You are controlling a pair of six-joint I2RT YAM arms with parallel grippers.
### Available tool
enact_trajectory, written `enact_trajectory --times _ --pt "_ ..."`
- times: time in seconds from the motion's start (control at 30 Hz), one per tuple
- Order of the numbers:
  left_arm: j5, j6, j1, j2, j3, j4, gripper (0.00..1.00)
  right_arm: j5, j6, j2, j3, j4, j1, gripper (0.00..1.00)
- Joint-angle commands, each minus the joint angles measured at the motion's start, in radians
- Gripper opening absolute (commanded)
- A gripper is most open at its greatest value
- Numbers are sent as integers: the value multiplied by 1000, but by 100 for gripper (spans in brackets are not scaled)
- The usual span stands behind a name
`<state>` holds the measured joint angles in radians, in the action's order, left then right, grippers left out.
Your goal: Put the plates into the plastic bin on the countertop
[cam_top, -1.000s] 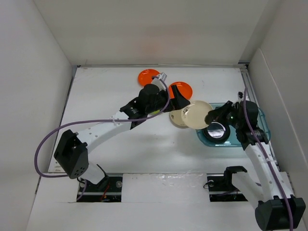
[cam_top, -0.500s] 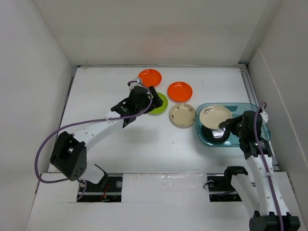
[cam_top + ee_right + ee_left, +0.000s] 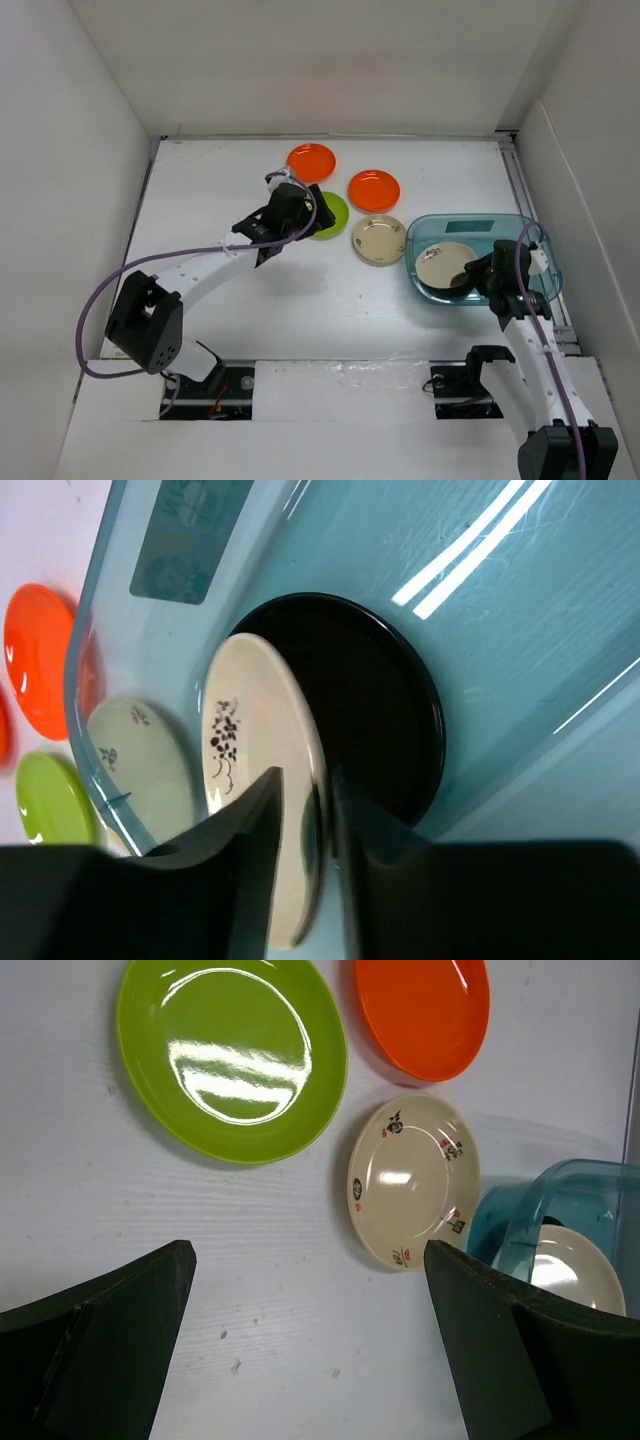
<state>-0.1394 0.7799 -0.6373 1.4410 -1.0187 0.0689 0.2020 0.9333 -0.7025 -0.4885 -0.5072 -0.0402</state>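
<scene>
The lime green plate's rim opposite the bin (image 3: 500,228) has finger room over empty countertop (image 3: 300,300), so my left gripper will next lower onto it, toward the left in the wrist view.
The blue-teal plastic bin (image 3: 500,228) stands at the right of the countertop (image 3: 300,300). My right gripper (image 3: 482,276) is inside it, opening at the rim of a cream dark-marked plate (image 3: 255,770), which leans tilted on a black plate (image 3: 385,705) on the bin floor. My left gripper (image 3: 310,1360) is open and empty above bare countertop, just near-left of the lime green plate (image 3: 232,1055). Another cream plate (image 3: 412,1180) lies left of the bin. Two orange plates (image 3: 311,161) (image 3: 374,190) lie behind. The second black plate is not visible.
White walls enclose the countertop on the left, back and right. The bin's near wall (image 3: 520,780) is close to my right fingers. A label (image 3: 190,530) shows on the bin's far wall.
My right gripper has carried the cream plate from above the bin's left edge down inside onto the black plate. My left gripper has drawn back left from the orange plate, uncovering the green plate.
</scene>
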Motion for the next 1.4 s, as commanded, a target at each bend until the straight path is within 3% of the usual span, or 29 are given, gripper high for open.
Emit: enact_trajectory --times 0.0,0.07,0.1,0.3,0.33,0.53,0.57,0.8,1.0,1.17,1.23,1.37 --pt "0 -19 1 18 25 -31 99 20 12 -12 -9 79 -7 39" --pt "0 -19 1 27 25 -40 99 8 2 -23 -18 79 -7 50" --pt "9 -19 1 27 35 -40 99 8 2 -23 -18 79 -7 62" --pt "18 -19 1 48 71 -60 99 -13 2 21 -68 -5 -7 85" --pt "18 -19 1 58 84 -60 99 -13 2 34 -79 -25 -7 95" --pt "18 -10 1 68 115 -87 99 17 -7 113 -168 -113 -7 97" --pt "18 -10 1 68 115 -87 99 -25 -7 123 -179 -113 -7 100" --pt "40 -10 54 160 100 -142 99 -373 -80 224 -186 18 -7 98" --pt "60 44 129 303 65 -217 98 -525 -106 281 -177 79 -7 94" --pt "70 111 153 406 5 -230 86 -556 -154 270 -217 68 -7 90" --pt "80 131 153 450 -10 -230 75 -556 -154 270 -226 68 5 90" --pt "80 174 153 492 -35 -193 37 -546 -154 250 -246 68 26 89"
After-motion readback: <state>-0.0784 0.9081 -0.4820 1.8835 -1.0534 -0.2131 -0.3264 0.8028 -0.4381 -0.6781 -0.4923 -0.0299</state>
